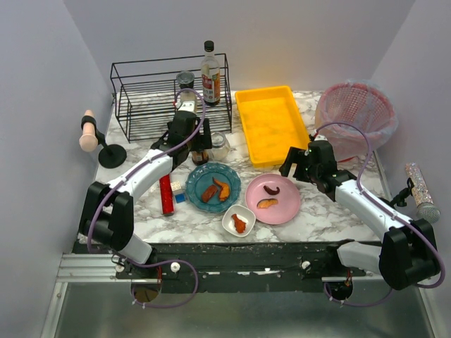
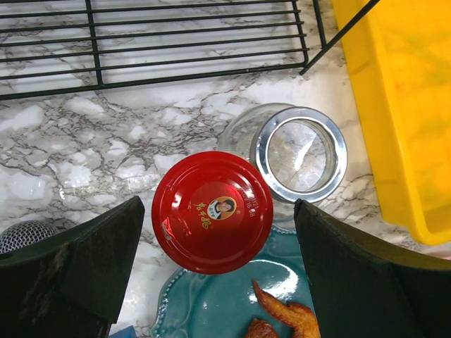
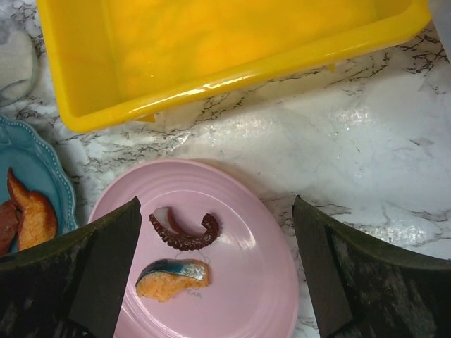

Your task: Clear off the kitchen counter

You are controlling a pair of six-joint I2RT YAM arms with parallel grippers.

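Observation:
My left gripper has the red lid (image 2: 211,211) between its open fingers already, so it will go down a little around the lid next and close its fingers.
The kitchen counter (image 1: 331,215) is white marble with a dark front edge. My left gripper (image 1: 198,146) is open and hovers above a jar with a red lid (image 2: 211,211), which sits between its fingers (image 2: 84,267) without touching them. A glass jar (image 2: 301,155) with a silver rim stands just right of it. My right gripper (image 1: 288,170) is open and empty above a pink plate (image 3: 232,282) holding an octopus piece (image 3: 184,234) and a fish piece (image 3: 173,278). A teal plate (image 1: 213,186) holds fried chicken pieces. A small white bowl (image 1: 239,220) holds another piece.
A yellow tray (image 1: 270,123) lies at the back centre and a black wire rack (image 1: 169,95) at the back left, with a bottle (image 1: 210,74) and a can (image 1: 185,79). A pink basket (image 1: 356,116) stands back right. A red object (image 1: 166,195) and small blocks (image 1: 177,191) lie left of the teal plate.

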